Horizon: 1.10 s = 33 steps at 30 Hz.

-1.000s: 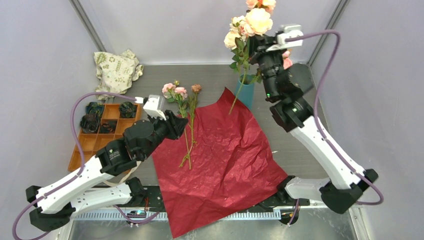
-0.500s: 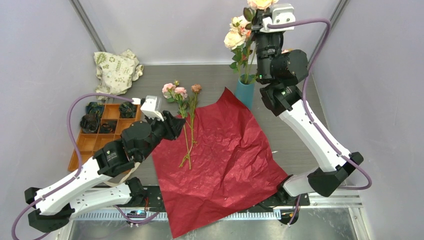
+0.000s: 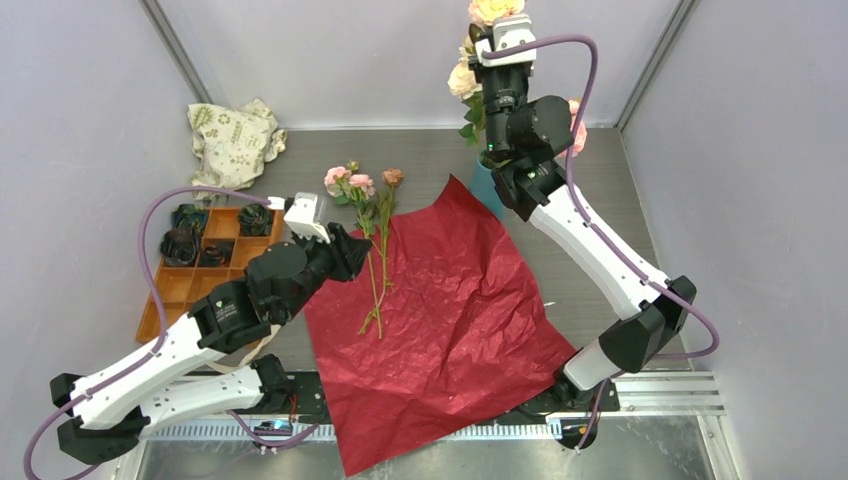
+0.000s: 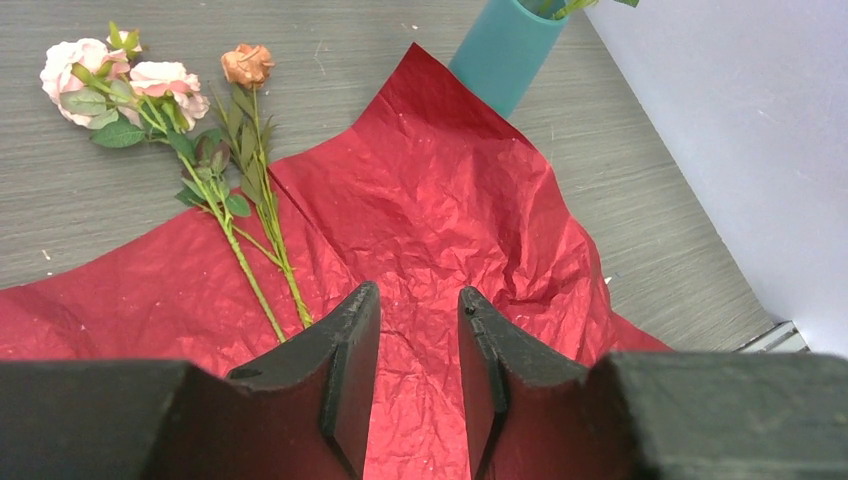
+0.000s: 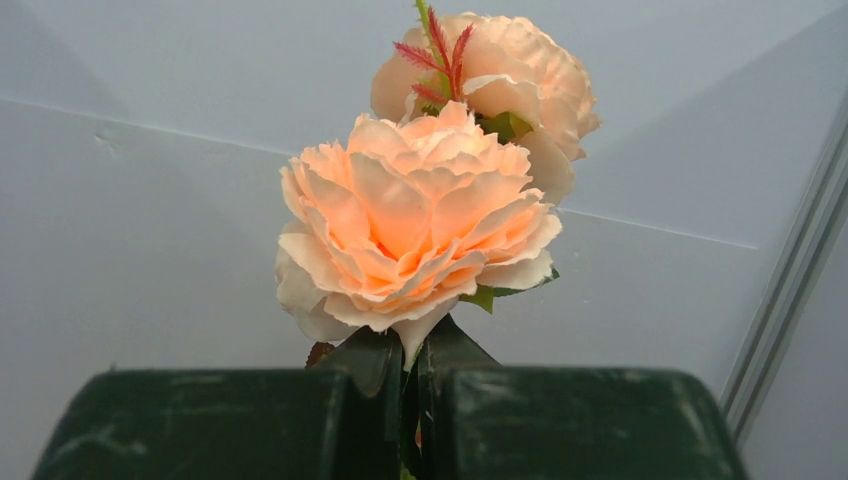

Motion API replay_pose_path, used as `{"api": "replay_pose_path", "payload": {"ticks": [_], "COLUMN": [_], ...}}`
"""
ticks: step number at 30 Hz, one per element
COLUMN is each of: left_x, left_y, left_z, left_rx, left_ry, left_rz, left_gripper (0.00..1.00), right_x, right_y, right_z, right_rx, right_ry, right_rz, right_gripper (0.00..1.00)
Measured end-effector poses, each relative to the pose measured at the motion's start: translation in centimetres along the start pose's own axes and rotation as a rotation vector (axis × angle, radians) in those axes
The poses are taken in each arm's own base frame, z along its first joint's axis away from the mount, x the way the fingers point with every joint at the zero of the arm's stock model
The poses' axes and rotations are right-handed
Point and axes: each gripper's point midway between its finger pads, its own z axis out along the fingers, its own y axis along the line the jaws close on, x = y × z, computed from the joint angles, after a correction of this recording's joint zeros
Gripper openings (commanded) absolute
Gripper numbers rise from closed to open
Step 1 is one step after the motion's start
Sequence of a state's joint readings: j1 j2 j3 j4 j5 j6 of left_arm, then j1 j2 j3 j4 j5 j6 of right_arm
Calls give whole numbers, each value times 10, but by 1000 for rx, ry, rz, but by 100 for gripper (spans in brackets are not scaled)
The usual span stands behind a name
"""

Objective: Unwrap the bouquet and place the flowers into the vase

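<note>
The right gripper brings the stems of the flowers down into the opening of the teal vase [image 3: 488, 161] next.
My right gripper [image 5: 412, 345] is shut on the stems of the flowers, just under a peach rose [image 5: 415, 230] with a second bloom [image 5: 520, 80] behind it. In the top view this bunch [image 3: 494, 10] is held high over the teal vase [image 3: 482, 186], which the right arm mostly hides. More flowers, pink roses [image 3: 348, 181] and a peach bud [image 4: 248, 63], lie with their stems [image 3: 377, 285] across the spread dark red wrapping paper [image 3: 450, 310]. My left gripper [image 4: 415, 295] hovers open over the paper, just left of those stems, with nothing between its fingers. The vase [image 4: 505, 45] stands beyond the paper's far corner.
An orange compartment tray [image 3: 185, 290] with dark rosettes [image 3: 183, 243] sits at the left, beside the left arm. A white cloth bag with green print [image 3: 232, 140] lies at the back left. Grey walls close in the table on three sides.
The right arm has reached toward the back and turned, carrying its held roses further back and slightly up. The left arm and the lying flowers have not moved.
</note>
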<state>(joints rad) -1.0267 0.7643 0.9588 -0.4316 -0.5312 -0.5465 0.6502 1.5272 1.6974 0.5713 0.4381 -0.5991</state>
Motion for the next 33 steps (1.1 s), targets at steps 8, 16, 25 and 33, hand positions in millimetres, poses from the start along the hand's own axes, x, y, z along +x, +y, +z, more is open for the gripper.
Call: {"api": "replay_pose_path", "payload": {"ticks": [8,16,25,33], "left_x": [1,12,24,33], "left_y": [0,6,8,9], "left_z": [0,4,15,22], "left_rx": [-1,-21,-59,-86], "left_ry": [2,22,51,74], "left_rz": [2,17,20,18], "left_gripper": [37,42,44,47], "right_x": [50,114,162,182], "right_y": [3,4,11,13], "right_z": [-13,-34,-59,-76], "right_rx": [29,68,87,92], "right_ry": [83,198,302,360], "right_rz": [-9,22,42,60], "right_gripper": [1,1,17,64]}}
